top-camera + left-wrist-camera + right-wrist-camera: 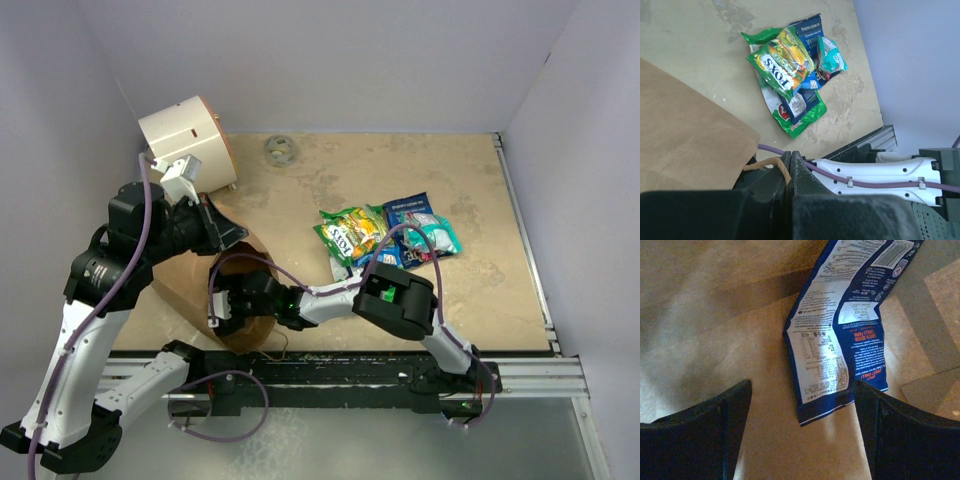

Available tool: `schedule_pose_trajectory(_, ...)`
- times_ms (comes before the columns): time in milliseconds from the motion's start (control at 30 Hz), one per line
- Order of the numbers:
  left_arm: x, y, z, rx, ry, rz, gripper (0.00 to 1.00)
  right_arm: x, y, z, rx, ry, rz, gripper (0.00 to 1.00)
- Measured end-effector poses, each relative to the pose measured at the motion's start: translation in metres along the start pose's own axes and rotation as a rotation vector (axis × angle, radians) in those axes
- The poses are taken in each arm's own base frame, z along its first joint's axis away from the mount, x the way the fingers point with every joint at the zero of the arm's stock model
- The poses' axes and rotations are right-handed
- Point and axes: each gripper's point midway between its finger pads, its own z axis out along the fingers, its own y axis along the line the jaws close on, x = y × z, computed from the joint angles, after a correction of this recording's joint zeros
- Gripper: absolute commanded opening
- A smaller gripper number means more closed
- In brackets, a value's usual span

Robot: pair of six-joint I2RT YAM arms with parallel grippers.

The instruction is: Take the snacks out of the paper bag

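Note:
I will move my right gripper outward inside the bag and onto the blue snack packet's lower edge (814,412), since that edge is just ahead between its open fingers.
The brown paper bag (190,278) lies on its side at the near left, mouth facing right. My left gripper (789,167) is shut on its twine handle (765,164) at the upper rim (228,232). My right gripper (800,412) is open and reaches inside the bag's mouth (240,300). A blue snack packet (840,340) with white lettering lies on the bag's inner wall (715,315), its near end between my open fingers. Several snack packets (385,238) lie in a pile on the table to the right; they also show in the left wrist view (792,70).
A white cylinder with an orange rim (188,140) stands at the back left, close behind the left wrist. A small grey ring (281,150) lies near the back wall. A metal rail (400,375) runs along the table's near edge.

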Motion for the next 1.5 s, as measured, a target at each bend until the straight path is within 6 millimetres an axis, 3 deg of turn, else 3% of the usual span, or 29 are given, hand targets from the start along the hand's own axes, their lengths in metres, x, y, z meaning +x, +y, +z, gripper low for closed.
schedule_pose_trajectory(200, 0.005, -0.012, 0.005, 0.066, 0.060, 0.014, 0.00, 0.004, -0.019, 0.018, 0.072, -0.004, 0.020, 0.78)
schedule_pose_trajectory(400, 0.011, -0.021, 0.002, 0.120, 0.094, 0.024, 0.00, 0.019, -0.042, 0.034, 0.152, 0.021, 0.072, 0.65)
schedule_pose_trajectory(533, 0.015, -0.023, 0.001, 0.136, 0.113, 0.026, 0.00, 0.029, -0.056, 0.038, 0.183, 0.033, 0.099, 0.51)
schedule_pose_trajectory(867, 0.020, -0.020, -0.014, 0.119, 0.096, 0.029, 0.00, 0.039, -0.085, 0.042, 0.250, 0.063, 0.142, 0.03)
schedule_pose_trajectory(967, 0.020, -0.013, -0.018, 0.080, 0.073, 0.029, 0.00, 0.045, -0.087, 0.039, 0.248, 0.081, 0.147, 0.00)
schedule_pose_trajectory(1133, 0.018, 0.002, -0.020, -0.002, 0.044, 0.023, 0.00, 0.051, -0.083, 0.016, 0.233, 0.126, 0.158, 0.00)
schedule_pose_trajectory(1500, 0.016, 0.017, 0.001, -0.041, 0.015, -0.003, 0.00, 0.020, -0.081, -0.062, 0.243, 0.117, 0.176, 0.00)
